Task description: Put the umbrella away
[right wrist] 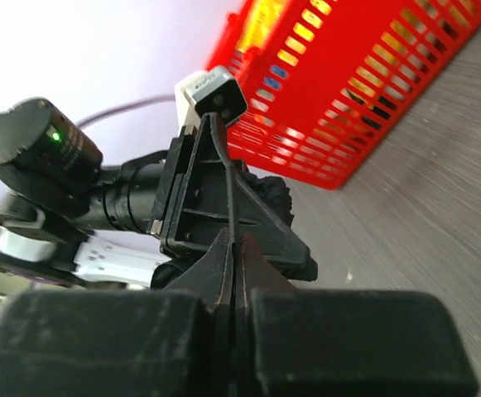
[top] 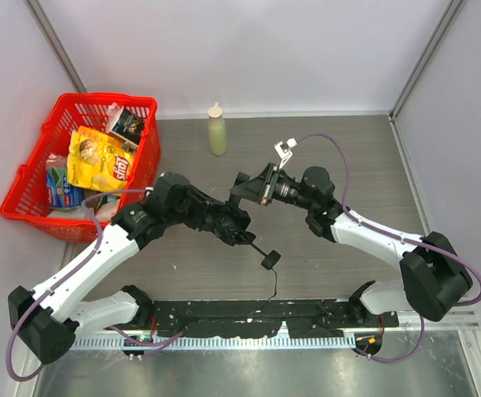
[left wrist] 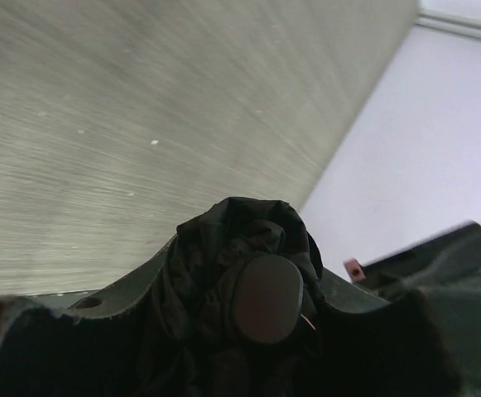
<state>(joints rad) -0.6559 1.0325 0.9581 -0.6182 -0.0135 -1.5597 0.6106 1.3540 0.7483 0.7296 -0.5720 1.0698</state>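
Note:
The thin black strip still stretches unwrapped, so my right gripper will next pull it back and around the bunched black fabric near the shaft, then let it go.
The umbrella's bunched black fabric (left wrist: 215, 248) fills my left gripper (left wrist: 240, 285), which is shut on it; a rounded dark cap (left wrist: 265, 298) faces the camera. From above, my left gripper (top: 238, 225) hangs over mid-table. The thin shaft (top: 257, 246) runs out of it down-right to the small handle (top: 270, 260), and the wrist strap (top: 275, 281) trails toward me. My right gripper (top: 242, 192) points left, just behind the left one. Its jaws (right wrist: 233, 248) are shut on a thin black strip (right wrist: 226, 174) of the umbrella that runs up across the left gripper's body (right wrist: 207, 207).
A red basket (top: 145, 103) holding snack bags stands at the back left, also seen behind the left gripper as the red basket (right wrist: 372, 99). A pale green bottle (top: 217, 131) stands upright at the back centre. White walls close in the table on three sides.

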